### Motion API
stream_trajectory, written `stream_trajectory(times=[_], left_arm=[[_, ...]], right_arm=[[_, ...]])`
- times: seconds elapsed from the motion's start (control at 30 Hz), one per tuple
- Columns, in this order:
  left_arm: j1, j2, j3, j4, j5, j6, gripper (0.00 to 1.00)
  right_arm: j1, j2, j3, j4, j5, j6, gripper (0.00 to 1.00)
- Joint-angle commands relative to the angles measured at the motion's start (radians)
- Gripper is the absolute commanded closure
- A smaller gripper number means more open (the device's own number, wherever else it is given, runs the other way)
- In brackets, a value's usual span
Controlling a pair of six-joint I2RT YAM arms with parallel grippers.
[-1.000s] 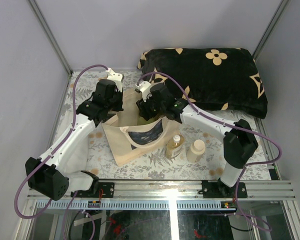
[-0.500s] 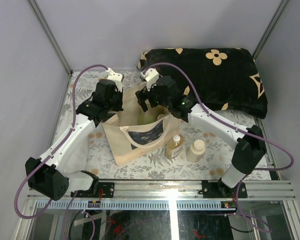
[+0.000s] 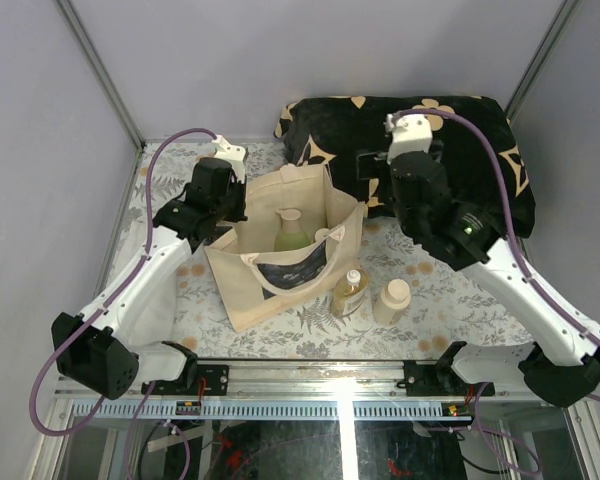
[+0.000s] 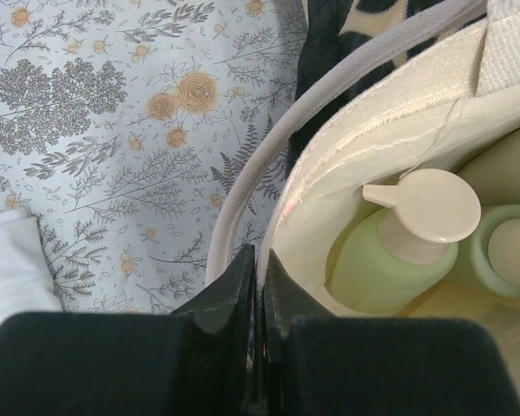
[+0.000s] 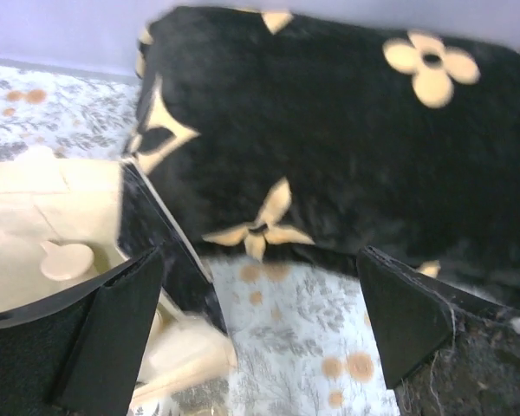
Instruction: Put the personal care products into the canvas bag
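I will next move my right gripper back from the cushion, then down to close around the cream bottle [image 3: 392, 300].
The canvas bag [image 3: 280, 275] stands open at the table's middle, its navy panel facing me. My left gripper [image 4: 260, 270] is shut on the bag's left rim [image 4: 373, 147] and holds it open. Inside stand two olive-green bottles [image 4: 390, 260] [image 4: 503, 251] with pale caps; one of them [image 3: 292, 234] shows from above. The amber bottle [image 3: 350, 292] and the cream bottle [image 3: 392, 300] stand on the table just right of the bag. My right gripper [image 5: 260, 321] hangs open and empty right of the bag, over the cushion's front edge.
A black cushion with cream flowers [image 3: 430, 150] lies along the back right, close behind the bag. The flowered tablecloth [image 3: 430, 270] covers the table. The frame posts [image 3: 100, 70] and grey walls close in the back and the sides.
My right gripper has opened, risen out of the bag and swung right toward the cushion, leaving a green bottle inside. The left gripper has kept its hold on the rim.
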Motion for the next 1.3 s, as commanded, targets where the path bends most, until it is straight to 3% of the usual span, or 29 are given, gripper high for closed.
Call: stream_trajectory(times=[0.0, 0.17, 0.37, 0.93, 1.27], left_arm=[[-0.004, 0.015, 0.05, 0.044, 0.011, 0.0, 1.0], [-0.004, 0.026, 0.061, 0.039, 0.015, 0.011, 1.0], [-0.003, 0.028, 0.055, 0.035, 0.014, 0.015, 1.0], [-0.005, 0.013, 0.034, 0.042, 0.033, 0.015, 1.0], [-0.004, -0.003, 0.025, 0.039, 0.02, 0.02, 1.0]], right_arm=[[0.0, -0.043, -0.01, -0.368, 0.149, 0.325, 0.01], [0.0, -0.073, -0.113, -0.625, 0.126, 0.65, 0.01], [-0.001, -0.124, -0.29, -0.673, 0.029, 0.827, 0.01], [-0.001, -0.213, -0.626, -0.374, -0.159, 0.823, 0.01], [0.0, -0.168, -0.642, -0.401, -0.234, 0.834, 0.06]])
